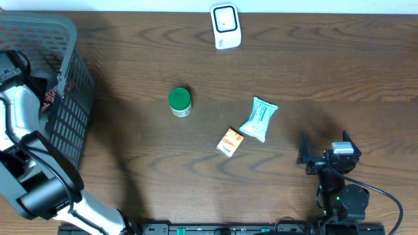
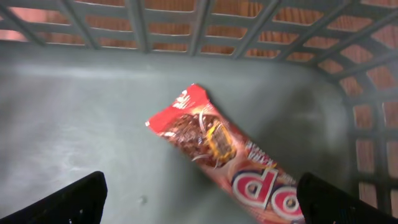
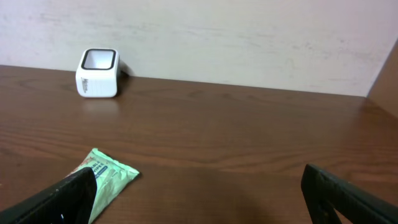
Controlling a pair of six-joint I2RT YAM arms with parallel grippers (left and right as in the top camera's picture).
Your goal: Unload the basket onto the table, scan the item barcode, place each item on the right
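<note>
The left gripper will next lower its open fingers around the red snack packet's brown-pictured end (image 2: 205, 138) below and close, because that end is clear of the basket's sides.
A red snack packet (image 2: 211, 143) lies on the grey floor of the basket (image 2: 74, 124). My left gripper (image 2: 202, 196) hangs open just above it, one finger on each side of the packet's near end and nothing held. From overhead the left arm reaches into the basket (image 1: 72, 98), and a bit of the red packet (image 1: 49, 96) shows through the wall. The white scanner (image 1: 226, 26) stands at the table's far edge. Low over the table's near right part, my right gripper (image 1: 324, 147) stands open and holds nothing. It faces the table's far edge, well to the right of the scanner (image 3: 97, 73).
A green-capped jar (image 1: 179, 102), a pale green wipes packet (image 1: 258, 119) and a small orange box (image 1: 230, 141) lie mid-table. The wipes packet (image 3: 109, 177) sits just beyond my right gripper's left finger. Basket walls (image 2: 348, 81) rise close around the left gripper.
</note>
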